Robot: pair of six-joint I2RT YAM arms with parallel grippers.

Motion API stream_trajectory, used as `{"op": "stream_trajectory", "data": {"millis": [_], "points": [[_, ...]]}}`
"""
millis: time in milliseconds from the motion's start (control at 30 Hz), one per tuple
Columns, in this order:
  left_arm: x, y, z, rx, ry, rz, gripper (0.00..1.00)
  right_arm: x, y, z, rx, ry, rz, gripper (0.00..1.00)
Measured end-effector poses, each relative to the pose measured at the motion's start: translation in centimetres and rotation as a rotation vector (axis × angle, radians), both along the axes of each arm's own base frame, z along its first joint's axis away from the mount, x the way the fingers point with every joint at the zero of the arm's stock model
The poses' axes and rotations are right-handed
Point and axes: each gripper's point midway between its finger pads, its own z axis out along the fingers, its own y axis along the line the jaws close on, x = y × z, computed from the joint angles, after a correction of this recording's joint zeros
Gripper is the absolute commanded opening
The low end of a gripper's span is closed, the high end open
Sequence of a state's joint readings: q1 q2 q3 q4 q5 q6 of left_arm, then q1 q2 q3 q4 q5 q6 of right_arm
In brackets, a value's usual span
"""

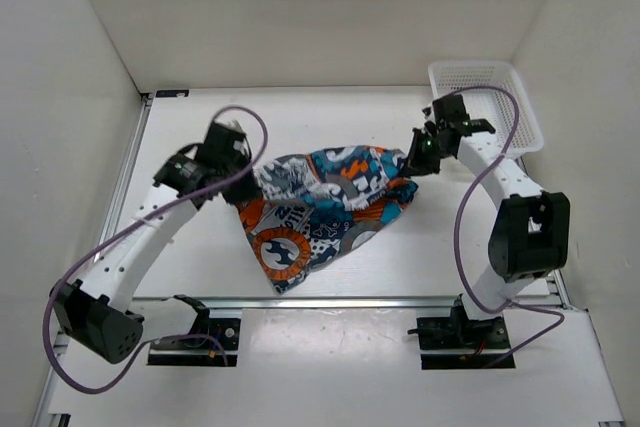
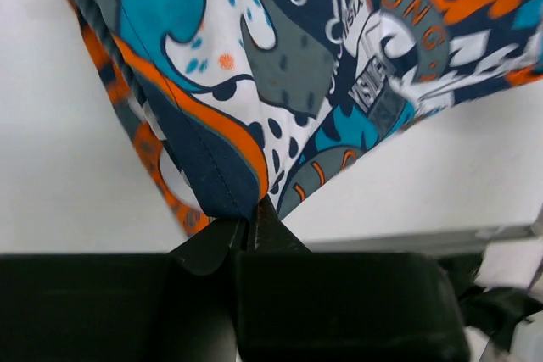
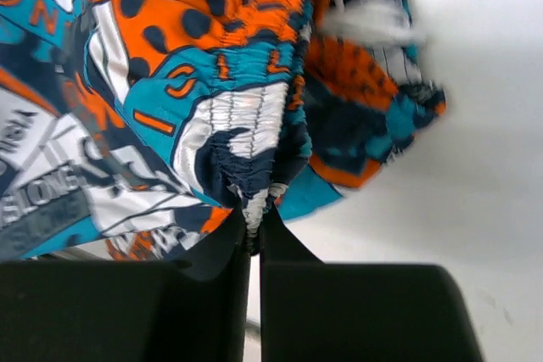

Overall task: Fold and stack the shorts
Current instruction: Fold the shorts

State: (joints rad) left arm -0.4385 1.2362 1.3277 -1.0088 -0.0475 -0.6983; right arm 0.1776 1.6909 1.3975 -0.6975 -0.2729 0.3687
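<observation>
Next, the still-raised waistband comes down slightly back onto the shorts' drooping orange-and-teal end [image 1: 404, 189] [image 3: 370, 129], since that lies below and slightly back, and my right gripper releases.
The shorts [image 1: 320, 207], printed in teal, orange, white, grey and navy with skulls and lettering, hang stretched between both grippers above the white table, their lower part drooping toward the front. My left gripper [image 1: 243, 187] is shut on a navy hem corner of the shorts [image 2: 212, 171]; its fingertips [image 2: 254, 231] pinch the cloth. My right gripper [image 1: 414, 165] is shut on the gathered elastic waistband of the shorts [image 3: 246, 137]; its fingertips [image 3: 259, 228] clamp a fold of it.
A white plastic mesh basket [image 1: 485, 102] stands at the back right corner, just behind the right arm. White walls enclose the table on the left, back and right. A metal rail [image 1: 340, 301] runs along the front edge near the arm bases.
</observation>
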Motion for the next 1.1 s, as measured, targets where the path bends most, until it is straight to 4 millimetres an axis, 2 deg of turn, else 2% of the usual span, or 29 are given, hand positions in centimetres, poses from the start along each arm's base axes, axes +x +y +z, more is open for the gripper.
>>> {"op": "stream_trajectory", "data": {"millis": [100,200,367,400,433,500,533,567,600,633,700,767,933,1033,1100], "points": [[-3.8,-1.9,-4.6,0.015,0.128,-0.055,0.10,-2.9,-1.3,-1.9,-0.042,0.057,-0.023,0.00],[-7.3,-3.1,-8.5,0.047,0.245,-0.094,0.10,-4.9,-2.9,-3.9,-0.090,0.112,-0.057,0.00],[-11.2,-4.0,-11.9,0.078,0.351,-0.110,0.10,-6.6,-5.5,-6.5,-0.165,0.174,-0.127,0.00],[-11.8,-3.8,-12.6,0.084,0.371,-0.100,0.10,-6.9,-5.8,-6.9,-0.174,0.182,-0.137,0.02],[-12.3,-3.6,-13.4,0.093,0.389,-0.085,0.10,-6.9,-6.1,-7.1,-0.178,0.183,-0.146,0.10],[-12.9,-3.1,-14.7,0.108,0.420,-0.057,0.28,-6.7,-6.1,-7.1,-0.176,0.173,-0.155,0.25],[-13.1,-2.9,-15.2,0.115,0.432,-0.051,0.45,-6.3,-6.1,-7.0,-0.173,0.160,-0.159,0.48],[-13.4,-2.9,-15.5,0.125,0.446,-0.052,0.63,-5.9,-5.9,-6.9,-0.169,0.146,-0.164,0.57],[-13.6,-2.9,-15.9,0.133,0.460,-0.058,0.94,-5.5,-5.9,-6.8,-0.170,0.129,-0.163,0.67],[-13.7,-3.0,-16.1,0.140,0.472,-0.066,1.00,-5.1,-6.0,-6.7,-0.171,0.118,-0.168,0.79],[-14.1,-3.4,-16.5,0.148,0.493,-0.083,1.00,-4.3,-6.1,-6.5,-0.176,0.092,-0.174,0.87],[-14.2,-3.4,-16.5,0.163,0.501,-0.091,1.00,-3.8,-6.2,-6.4,-0.179,0.077,-0.178,0.88],[-12.0,-2.8,-16.3,0.146,0.494,-0.023,1.00,-3.6,-6.3,-6.6,-0.183,0.078,-0.178,0.88],[-11.3,-2.9,-18.2,0.168,0.539,0.000,1.00,-3.4,-6.2,-7.5,-0.187,0.092,-0.178,0.86],[-11.3,-3.2,-20.1,0.197,0.593,-0.003,0.95,-3.4,-6.2,-8.3,-0.190,0.110,-0.175,0.82]]}}
